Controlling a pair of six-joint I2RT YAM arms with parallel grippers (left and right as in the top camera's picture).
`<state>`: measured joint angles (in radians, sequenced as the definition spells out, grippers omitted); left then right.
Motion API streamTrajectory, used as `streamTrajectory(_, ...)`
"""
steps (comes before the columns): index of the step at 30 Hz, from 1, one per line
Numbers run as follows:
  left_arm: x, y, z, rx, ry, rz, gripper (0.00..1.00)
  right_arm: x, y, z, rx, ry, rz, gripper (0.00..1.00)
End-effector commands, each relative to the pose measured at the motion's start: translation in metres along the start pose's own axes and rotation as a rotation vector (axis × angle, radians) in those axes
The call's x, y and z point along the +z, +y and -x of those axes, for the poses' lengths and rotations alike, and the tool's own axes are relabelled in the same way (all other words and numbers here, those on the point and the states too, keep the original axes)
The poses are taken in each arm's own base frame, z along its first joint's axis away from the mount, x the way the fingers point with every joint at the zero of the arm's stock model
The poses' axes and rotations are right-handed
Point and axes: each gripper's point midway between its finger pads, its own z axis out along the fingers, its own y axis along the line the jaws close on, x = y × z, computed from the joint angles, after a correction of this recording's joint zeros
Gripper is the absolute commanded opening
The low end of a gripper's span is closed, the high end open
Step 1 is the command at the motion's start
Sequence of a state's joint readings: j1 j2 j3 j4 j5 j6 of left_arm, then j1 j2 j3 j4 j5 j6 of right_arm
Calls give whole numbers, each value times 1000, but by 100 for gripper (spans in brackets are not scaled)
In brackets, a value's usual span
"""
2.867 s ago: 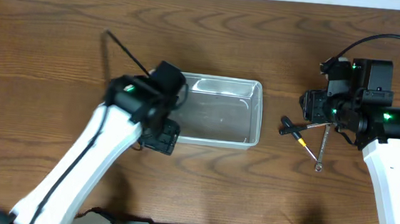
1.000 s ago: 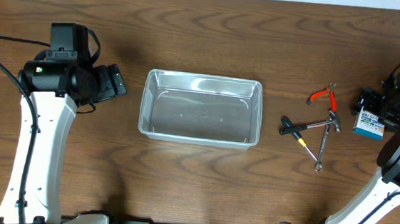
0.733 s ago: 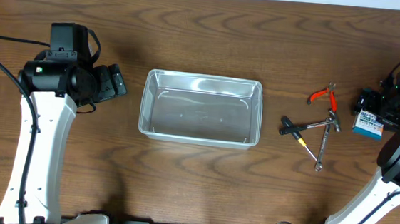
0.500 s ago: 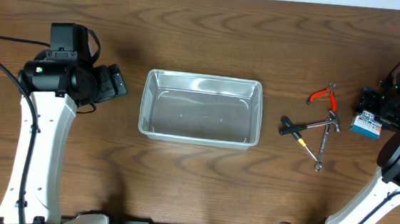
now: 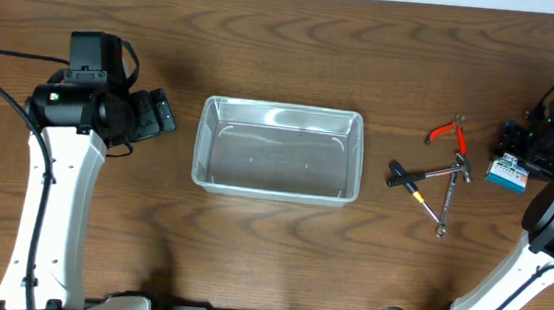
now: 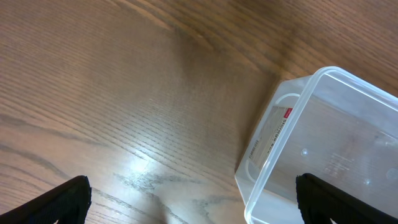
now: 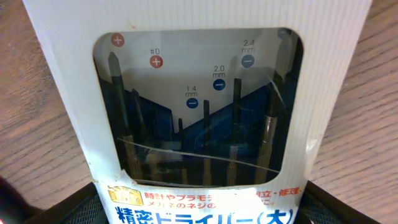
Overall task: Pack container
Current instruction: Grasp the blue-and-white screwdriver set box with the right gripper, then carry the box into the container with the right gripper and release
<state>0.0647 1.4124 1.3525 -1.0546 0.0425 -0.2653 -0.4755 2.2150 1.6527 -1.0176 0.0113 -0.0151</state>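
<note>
The container is empty, so my right gripper will next lift the box past the red-handled pliers and lower it into the container's end by the tools [image 5: 327,161].
The clear plastic container [image 5: 201,149] stands empty at the table's centre; its left end shows in the left wrist view [image 6: 336,143]. My left gripper [image 5: 161,114] is open and empty just left of the container, its fingers wide apart in its own view [image 6: 199,205]. My right gripper [image 5: 521,149] is at the far right, shut on a small blue-and-white screwdriver-set box [image 5: 506,172]. The box fills the right wrist view [image 7: 199,93], held between the fingers [image 7: 199,214].
Loose tools lie right of the container: red-handled pliers [image 5: 447,132], a small hammer [image 5: 436,174], a black-and-yellow screwdriver [image 5: 405,184] and a wrench [image 5: 444,208]. The wood table's right edge is close to the right arm.
Earlier, my left arm left the container's left end and my right arm left the tools. Within the last second, the blue-and-white box shifted slightly left in the right gripper.
</note>
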Motion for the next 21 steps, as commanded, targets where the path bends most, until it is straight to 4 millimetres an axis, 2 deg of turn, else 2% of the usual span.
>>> streamTrajectory(1,-3,1,2,2,-7,0,98,-17,12,10,-16,-32,28,55)
streamTrajectory(2,-3,1,2,3,-7,0,98,-25,15,13,-22,-44,28,55)
streamTrajectory(6,-3,1,2,3,-7,0,98,-91,44,29,-139,-161,27,54)
streamTrajectory(9,-3,1,2,3,-7,0,98,-144,80,31,-270,-264,36,53)
streamTrajectory(11,-3,1,2,3,-7,0,98,-174,113,22,-400,-319,65,50)
streamTrajectory(13,-3,1,2,3,-7,0,98,-196,154,6,-558,-354,132,49)
streamTrajectory(16,-3,1,2,3,-8,0,98,-217,222,-37,-851,-379,251,50)
streamTrajectory(18,-3,1,2,3,-8,0,98,-222,257,-69,-1029,-367,297,50)
streamTrajectory(21,-3,1,2,3,-8,0,98,-219,297,-114,-1259,-326,313,51)
